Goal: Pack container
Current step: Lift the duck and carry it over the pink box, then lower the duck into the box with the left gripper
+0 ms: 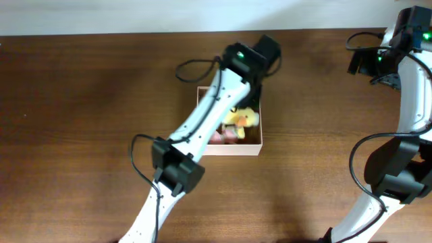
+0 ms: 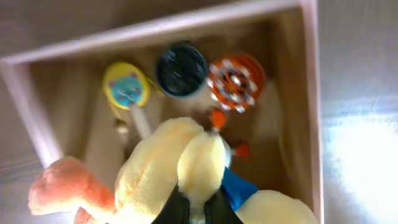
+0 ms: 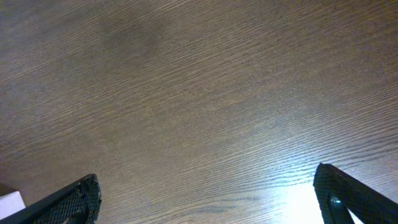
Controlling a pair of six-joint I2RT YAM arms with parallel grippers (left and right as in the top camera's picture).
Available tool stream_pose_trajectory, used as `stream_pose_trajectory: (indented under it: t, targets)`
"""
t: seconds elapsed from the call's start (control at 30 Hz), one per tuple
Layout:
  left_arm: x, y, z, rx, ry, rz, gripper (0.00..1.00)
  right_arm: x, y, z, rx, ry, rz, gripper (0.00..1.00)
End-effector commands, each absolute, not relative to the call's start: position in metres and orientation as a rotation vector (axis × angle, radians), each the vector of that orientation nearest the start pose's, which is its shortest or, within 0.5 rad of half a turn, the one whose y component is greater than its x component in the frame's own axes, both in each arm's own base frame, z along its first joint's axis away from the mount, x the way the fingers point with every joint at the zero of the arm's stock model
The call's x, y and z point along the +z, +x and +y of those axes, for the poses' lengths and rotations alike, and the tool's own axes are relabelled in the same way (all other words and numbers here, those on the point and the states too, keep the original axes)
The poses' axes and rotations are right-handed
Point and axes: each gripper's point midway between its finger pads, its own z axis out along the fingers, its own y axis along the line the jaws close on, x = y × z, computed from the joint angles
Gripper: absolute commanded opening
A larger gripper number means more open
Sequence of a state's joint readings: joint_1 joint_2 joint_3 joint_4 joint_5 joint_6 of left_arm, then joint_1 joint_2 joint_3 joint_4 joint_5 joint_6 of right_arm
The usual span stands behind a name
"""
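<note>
I should next lower my left gripper between the box's sides toward the tan bottom of the box, beside the orange patterned toy, and release the duck, because that bottom is still bare.
The container is a square shallow cardboard box with white walls and a tan inside, at the table's middle. It also shows in the left wrist view. My left gripper is shut on a yellow plush duck with an orange beak and a blue patch, held over the box. The duck also shows in the overhead view. In the box lie a yellow-and-blue round toy, a dark round toy and an orange patterned toy. My right gripper is open and empty over bare table.
The right arm stands at the table's right edge, far from the box. The left arm crosses over the box from the front. A pink item lies in the box beside the duck.
</note>
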State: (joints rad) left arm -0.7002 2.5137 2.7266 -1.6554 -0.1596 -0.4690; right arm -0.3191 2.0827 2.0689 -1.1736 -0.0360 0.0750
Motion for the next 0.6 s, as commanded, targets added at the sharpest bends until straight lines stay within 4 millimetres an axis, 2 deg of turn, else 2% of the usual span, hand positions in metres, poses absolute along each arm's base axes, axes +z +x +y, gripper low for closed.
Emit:
stream_pose_trajectory:
  t: [0.0, 0.2, 0.57]
  targets:
    - [0.106, 0.379, -0.307, 0.148, 0.368, 2.990, 0.02, 0.167, 0.465, -0.144, -0.005, 0.528, 2.716, 0.99]
    - [0.072, 0.375, -0.307, 0.211, 0.391, 3.039, 0.02, 0.167, 0.465, -0.144, -0.005, 0.527, 2.716, 0.99]
    - [0.068, 0.411, -0.296, 0.143, 0.279, 2.992, 0.02, 0.167, 0.465, -0.144, -0.005, 0.528, 2.716, 0.99]
